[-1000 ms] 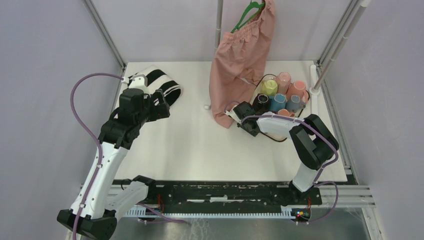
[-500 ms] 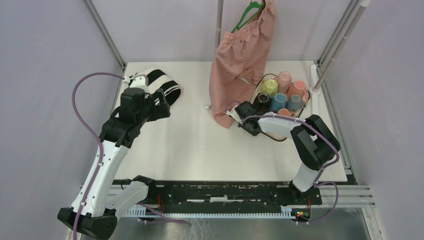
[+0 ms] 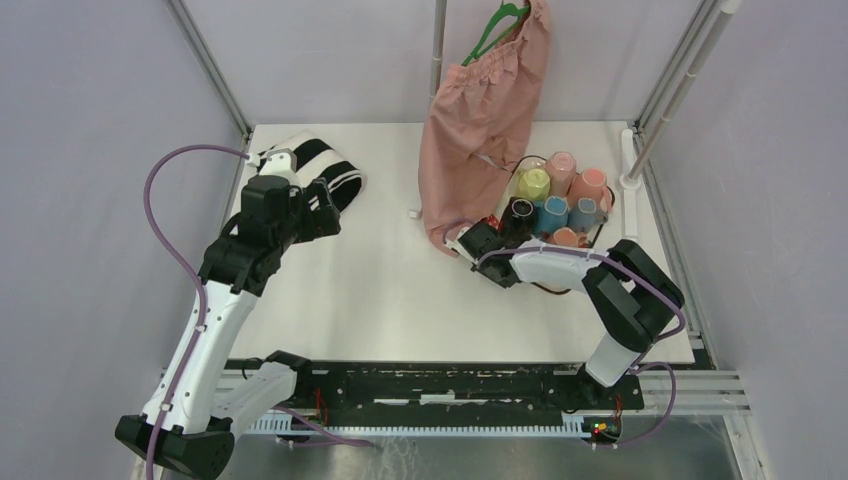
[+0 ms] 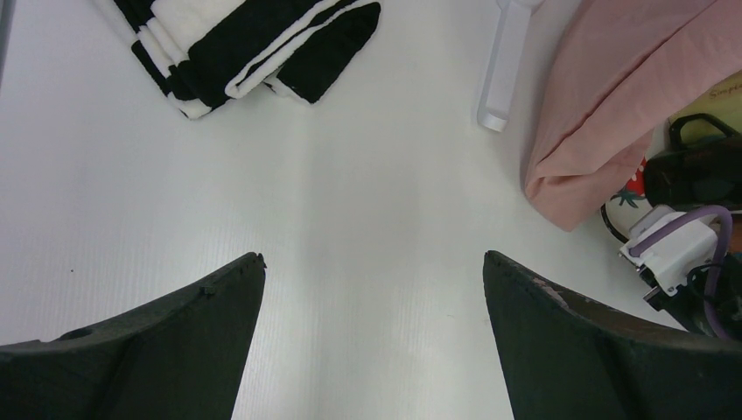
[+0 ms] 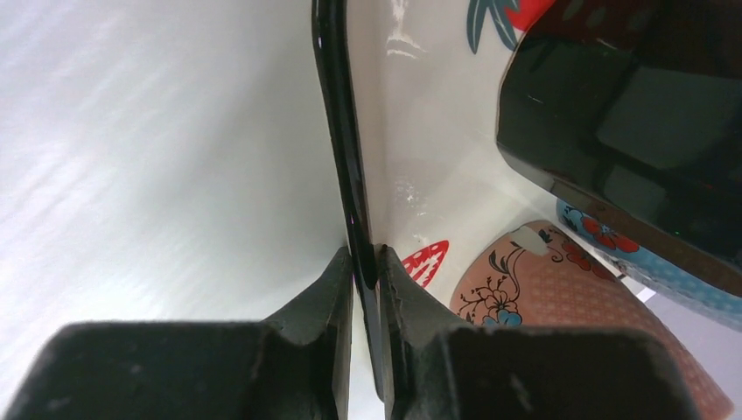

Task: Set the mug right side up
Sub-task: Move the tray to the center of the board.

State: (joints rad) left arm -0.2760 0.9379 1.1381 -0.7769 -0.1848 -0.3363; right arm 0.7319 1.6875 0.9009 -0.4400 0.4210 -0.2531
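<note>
I should next drag the tray's rim [image 5: 337, 131] to the left in the top view with my right gripper, into the open, and let go, because the tabletop is bare that way.
Several mugs stand packed on a white strawberry-print tray [image 3: 600, 215] with a thin black rim at the right back of the table: a yellow-green mug [image 3: 534, 184], pink ones [image 3: 562, 166], blue ones [image 3: 553, 213] and a black mug [image 3: 521, 209]. Most show flat tops like upturned bases. My right gripper [image 3: 481, 240] is shut on the tray's left rim [image 5: 337, 131], one finger on each side. Beside it in the right wrist view are the black mug [image 5: 630, 131] and an orange flowered mug [image 5: 560, 302]. My left gripper [image 3: 325, 215] hovers open over bare table [image 4: 372, 255].
Pink shorts [image 3: 480, 120] hang on a green hanger from a pole and drape onto the table right beside the tray. A folded black-and-white striped cloth [image 3: 315, 170] lies at the back left. A white post foot [image 4: 506, 61] stands near the shorts.
My right gripper closed on the tray rim, and the tray with its mugs shifted a little left and toward the front. The left arm stayed still.
</note>
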